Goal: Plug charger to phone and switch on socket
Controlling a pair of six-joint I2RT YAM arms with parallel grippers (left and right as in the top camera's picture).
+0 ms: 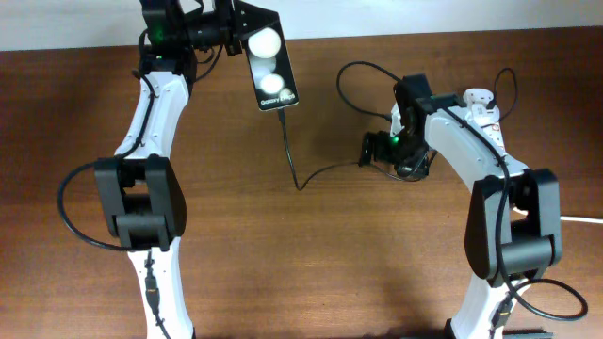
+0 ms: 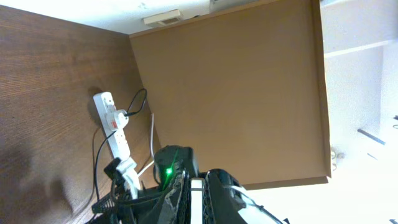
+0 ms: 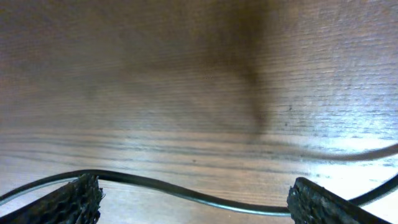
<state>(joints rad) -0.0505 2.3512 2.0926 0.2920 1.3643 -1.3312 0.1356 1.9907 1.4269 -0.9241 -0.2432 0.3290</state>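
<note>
My left gripper will next go down and back to free the phone (image 1: 271, 75) on the wood by the cable's bend, because the cable already meets the lower edge of the phone.
My left gripper (image 1: 242, 36) is shut on the phone (image 1: 271, 75), a black slab with two white round spots, and holds it raised at the back of the table. In the left wrist view the phone (image 2: 198, 208) shows edge-on between the fingers (image 2: 198, 186). The charger cable (image 1: 290, 155) runs from the phone's lower edge down and right to my right gripper (image 1: 370, 151). In the right wrist view the jaws (image 3: 196, 202) are open with the cable (image 3: 155, 185) hanging between them above the wood. The socket (image 1: 477, 98) is mostly hidden behind my right arm; it also shows in the left wrist view (image 2: 115, 124).
The cable loops (image 1: 350, 77) behind my right arm toward the socket. A thick white cord (image 1: 584, 218) leaves at the right edge. The table is brown wood (image 1: 311, 254), with a wall at its back edge.
</note>
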